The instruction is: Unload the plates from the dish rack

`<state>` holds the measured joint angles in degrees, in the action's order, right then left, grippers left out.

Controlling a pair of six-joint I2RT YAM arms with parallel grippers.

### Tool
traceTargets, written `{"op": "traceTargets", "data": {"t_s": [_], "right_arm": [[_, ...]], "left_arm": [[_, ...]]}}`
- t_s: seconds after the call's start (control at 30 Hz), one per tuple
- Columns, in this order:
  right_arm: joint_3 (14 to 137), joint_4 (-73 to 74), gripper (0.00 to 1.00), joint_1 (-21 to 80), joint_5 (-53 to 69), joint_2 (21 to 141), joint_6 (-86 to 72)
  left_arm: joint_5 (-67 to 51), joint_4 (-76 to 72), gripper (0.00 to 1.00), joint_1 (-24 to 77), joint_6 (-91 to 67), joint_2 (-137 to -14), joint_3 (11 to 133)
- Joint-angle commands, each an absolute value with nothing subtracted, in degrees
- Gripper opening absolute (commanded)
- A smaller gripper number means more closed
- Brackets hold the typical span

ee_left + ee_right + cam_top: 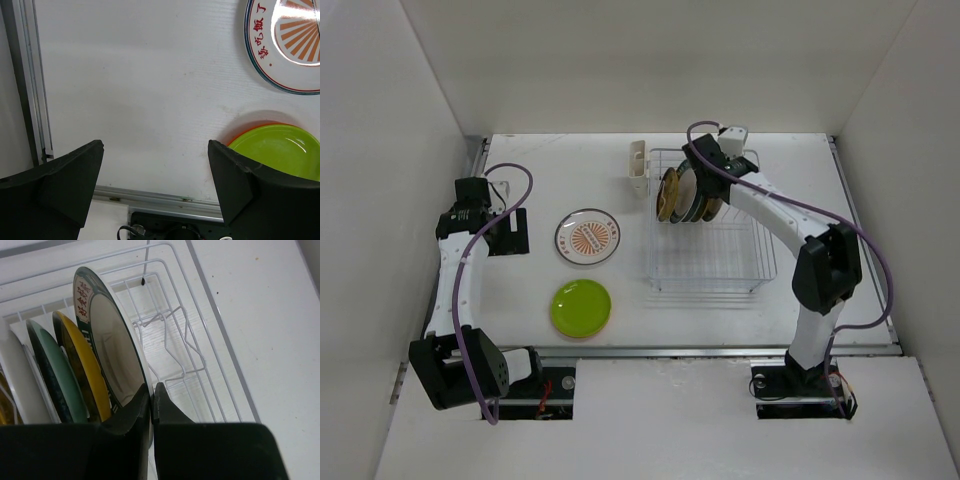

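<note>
My right gripper will next lift past the rack [705,288], then lower to release on the orange-centred plate, which lies uncovered to its left in the top view.
The white wire dish rack [705,288] stands right of centre, with several plates [682,195] upright at its far end. My right gripper [152,390] is shut on the rim of the white plate with a dark teal rim [107,335]. Behind that plate stand an amber-yellow plate [82,365] and a green one [52,375]. A white plate with an orange centre [587,237] and a lime green plate [581,307] lie flat on the table left of the rack. An orange rim [240,135] shows under the lime green plate [280,150]. My left gripper [155,145] hangs open over bare table beside them.
A cream utensil cup [638,168] hangs on the rack's far left corner. A metal rail [720,350] runs along the table's near edge. White walls close in the left, right and back sides.
</note>
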<state>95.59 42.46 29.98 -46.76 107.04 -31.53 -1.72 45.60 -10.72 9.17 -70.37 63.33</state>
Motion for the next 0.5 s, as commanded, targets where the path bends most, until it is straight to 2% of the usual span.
{"op": "traceTargets", "data": {"t_s": [0.0,0.47], "right_arm": [[98.26,43.24,0.00,30.05,-59.04,102.22,-33.41],[110.03,54.22,0.00,41.11,-87.08,95.27,-28.13]], "left_arm": [[-2.37,45.35,0.84,-10.99,9.84,-70.22,62.84],[-2.90,45.35,0.84,-10.99,9.84,-69.70,62.84]]}}
